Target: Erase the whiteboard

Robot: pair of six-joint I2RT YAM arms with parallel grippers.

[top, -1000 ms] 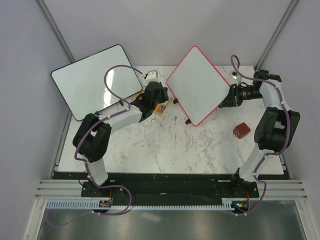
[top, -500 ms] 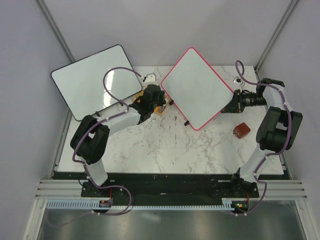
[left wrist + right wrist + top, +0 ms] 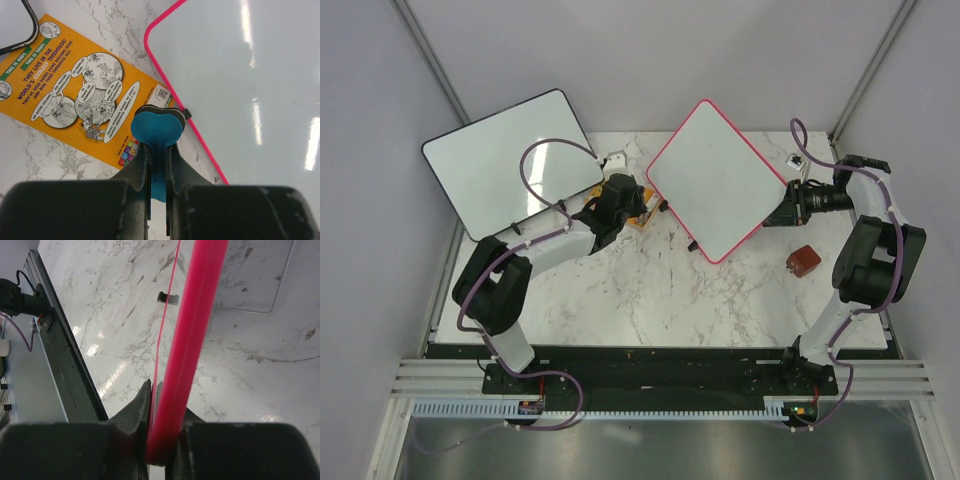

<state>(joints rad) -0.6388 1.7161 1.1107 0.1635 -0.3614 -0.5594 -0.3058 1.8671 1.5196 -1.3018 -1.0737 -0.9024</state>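
I will next move my left gripper back and down to release the blue eraser (image 3: 157, 130) on the clear, bare marble below it, toward my base.
The whiteboard (image 3: 715, 180), square with a pink frame, is held tilted above the table's back. My right gripper (image 3: 782, 208) is shut on its right corner. In the right wrist view the jaws (image 3: 165, 400) clamp the pink frame (image 3: 200, 305) edge-on. My left gripper (image 3: 636, 207) is shut on a blue eraser (image 3: 157, 130), its jaws (image 3: 158, 150) pinching the blue handle. The eraser sits just beside the board's left edge (image 3: 250, 75), next to a small black foot (image 3: 187, 114). I see no writing on the board's face.
An orange printed book (image 3: 75, 100) lies on the marble table under the left gripper. A larger black-framed whiteboard (image 3: 510, 160) leans at the back left. A brown object (image 3: 804, 260) lies at the right.
The right gripper pulled back to the right and the board swung, its left corner moving toward the left gripper. The left arm's elbow shifted left; the eraser stays held.
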